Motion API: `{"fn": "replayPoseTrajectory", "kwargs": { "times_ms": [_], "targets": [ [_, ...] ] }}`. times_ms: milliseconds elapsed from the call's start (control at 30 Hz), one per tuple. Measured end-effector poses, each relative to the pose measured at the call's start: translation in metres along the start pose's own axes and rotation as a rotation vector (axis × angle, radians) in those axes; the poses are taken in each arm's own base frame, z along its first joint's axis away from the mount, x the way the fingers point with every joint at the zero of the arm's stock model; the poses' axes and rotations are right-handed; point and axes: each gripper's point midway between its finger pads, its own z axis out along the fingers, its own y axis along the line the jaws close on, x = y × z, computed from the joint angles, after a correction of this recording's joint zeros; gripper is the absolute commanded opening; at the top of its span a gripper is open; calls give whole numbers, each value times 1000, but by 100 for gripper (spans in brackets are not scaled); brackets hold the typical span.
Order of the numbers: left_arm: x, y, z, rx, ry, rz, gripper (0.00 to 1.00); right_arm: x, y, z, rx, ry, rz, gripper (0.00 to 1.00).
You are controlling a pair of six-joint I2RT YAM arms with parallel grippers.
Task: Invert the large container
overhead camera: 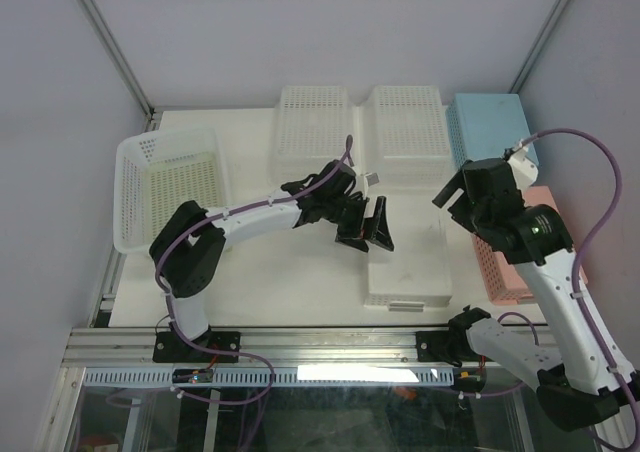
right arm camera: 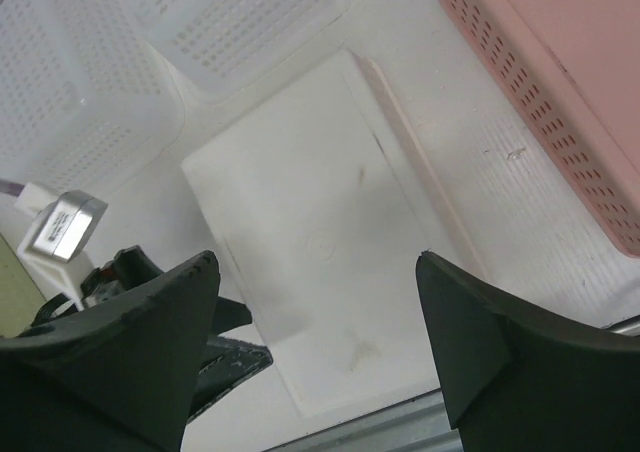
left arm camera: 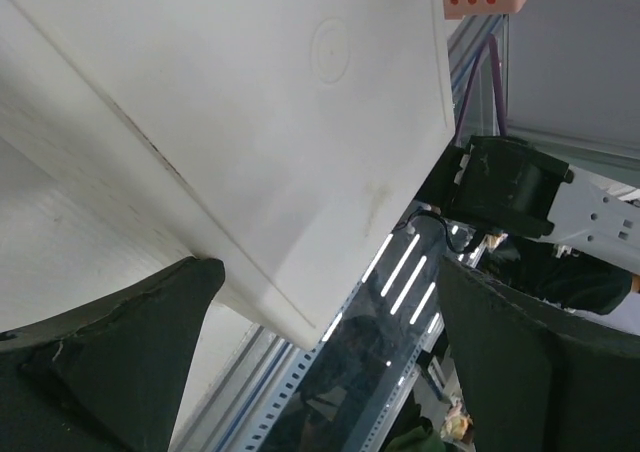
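Observation:
My left gripper needs to lift across next and then come down over the large container's rim facing the middle of the table, because that rim is to the left in the top view.
The large container stands open side up at the table's left edge, a white perforated basket with a wide flared rim. It shows only in the top view. My left gripper is well to its right, open and holding nothing, over the left edge of an upturned white basket with a smooth base. In the left wrist view that smooth base fills the frame above the open left gripper. My right gripper hangs open and empty above the same basket's right side, and the right gripper looks down on its base.
Two smaller white perforated baskets lie upturned at the back. A blue basket sits at the back right, a pink one under my right arm. The pink basket also borders the right wrist view.

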Motion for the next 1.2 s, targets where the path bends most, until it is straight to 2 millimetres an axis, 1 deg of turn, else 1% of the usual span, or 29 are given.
{"fn": "replayPoseTrajectory", "kwargs": {
  "times_ms": [67, 167, 267, 367, 500, 633, 767, 800, 900, 933, 1000, 1033, 1067, 1133, 1167, 1200],
  "targets": [
    [-4, -1, 9, 6, 4, 7, 99, -6, -3, -10, -13, -22, 12, 83],
    [-11, -3, 27, 26, 10, 13, 99, -10, -7, -19, -25, -41, 24, 83],
    [-18, -4, 41, 42, 11, 15, 99, -7, -14, -23, -18, -38, 24, 83],
    [-26, -12, 49, 65, 6, 32, 99, -5, -17, -25, -12, -32, 25, 83],
    [-37, -29, 49, 103, -20, 75, 99, -5, -20, -26, -9, -31, 25, 83],
    [-41, -37, 44, 119, -35, 117, 99, -5, -22, -27, -2, -35, 24, 83],
    [-41, -43, 28, 97, -53, 162, 99, -6, -24, -27, 6, -41, 23, 84],
    [-41, -45, 21, 81, -63, 178, 99, -6, -24, -27, 6, -43, 23, 84],
    [-46, -44, -13, -15, -124, 236, 99, -8, -25, -30, -2, -53, 29, 83],
    [-48, -43, -27, -56, -150, 254, 99, -9, -26, -32, -11, -59, 31, 83],
    [-57, -38, -62, -152, -217, 283, 99, -12, -26, -38, -40, -83, 41, 83],
    [-66, -35, -86, -212, -266, 290, 99, -15, -25, -42, -62, -101, 47, 83],
    [-79, -29, -116, -284, -333, 289, 99, -19, -24, -45, -86, -122, 54, 82],
    [-102, -16, -170, -400, -460, 260, 99, -23, -24, -51, -129, -157, 72, 82],
    [-113, -6, -202, -470, -532, 235, 99, -24, -23, -53, -149, -171, 82, 82],
    [-123, 7, -239, -551, -614, 197, 99, -24, -23, -54, -163, -180, 88, 82]
  ]
}}
